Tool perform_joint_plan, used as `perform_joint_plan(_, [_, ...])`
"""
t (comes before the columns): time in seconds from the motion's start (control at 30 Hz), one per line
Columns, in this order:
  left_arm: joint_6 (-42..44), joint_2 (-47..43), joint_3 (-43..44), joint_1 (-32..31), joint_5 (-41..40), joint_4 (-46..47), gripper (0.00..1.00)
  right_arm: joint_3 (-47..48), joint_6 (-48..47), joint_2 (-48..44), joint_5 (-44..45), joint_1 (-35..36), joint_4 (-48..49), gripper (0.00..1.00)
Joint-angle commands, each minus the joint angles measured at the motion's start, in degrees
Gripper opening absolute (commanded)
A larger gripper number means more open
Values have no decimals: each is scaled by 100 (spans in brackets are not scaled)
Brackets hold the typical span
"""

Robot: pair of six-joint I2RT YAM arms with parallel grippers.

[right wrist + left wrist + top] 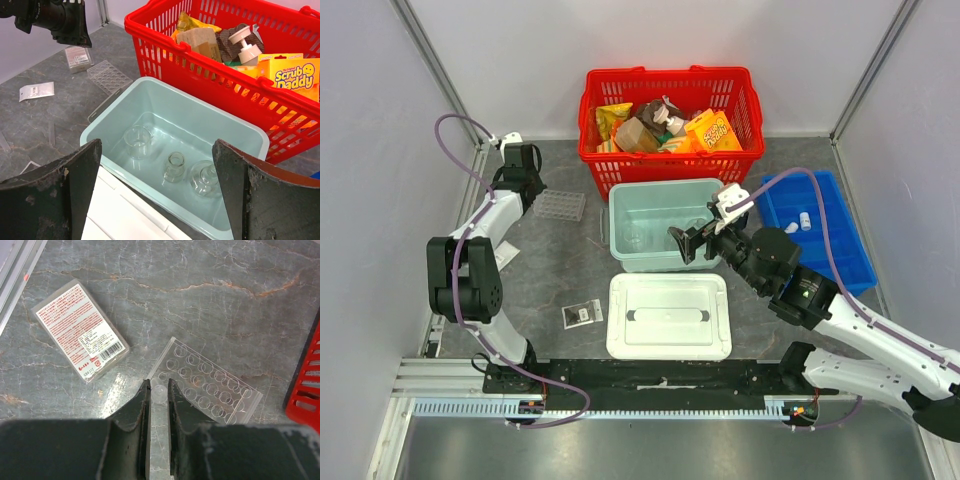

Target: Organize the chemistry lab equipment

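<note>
My left gripper will move down next onto the well plate's end row (538,207) (163,376) by the red-printed box and let go of the vial, because the round holes there are empty.
My left gripper (158,385) sits low over the table, shut on a tiny clear thing (159,393) over the back left corner of the clear well plate (210,385). That plate (560,205) lies left of the teal bin (616,225). Above the bin my right gripper (156,145) hangs wide open and holds nothing. Inside the bin stand a glass beaker (137,141), a small flask (175,166) and a round flask (202,177). Two white vials (805,220) lie in the blue tray (850,260). A flat clear packet (582,315) rests near the front.
The red basket (670,110) of snack packs and sponges stands behind the bin. The bin's white lid (668,316) lies in front of it. A clear box with red print (80,330) lies left of the well plate. Grey walls close in the left and right sides.
</note>
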Motion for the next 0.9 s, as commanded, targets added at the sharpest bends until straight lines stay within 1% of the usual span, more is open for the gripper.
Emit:
perform_joint_plan(0.0, [-51, -2, -8, 44, -132, 148, 10, 100, -111, 8, 152, 10, 161, 98])
perform_joint_plan(0.2, [-112, 121, 71, 44, -131, -72, 10, 109, -102, 96, 169, 10, 170, 98])
perform_joint_plan(0.63, [-191, 270, 54, 44, 97, -20, 10, 83, -146, 122, 283, 10, 170, 98])
perform_joint_plan(0.87, [-191, 288, 80, 44, 80, -134, 10, 100, -137, 167, 275, 10, 170, 98])
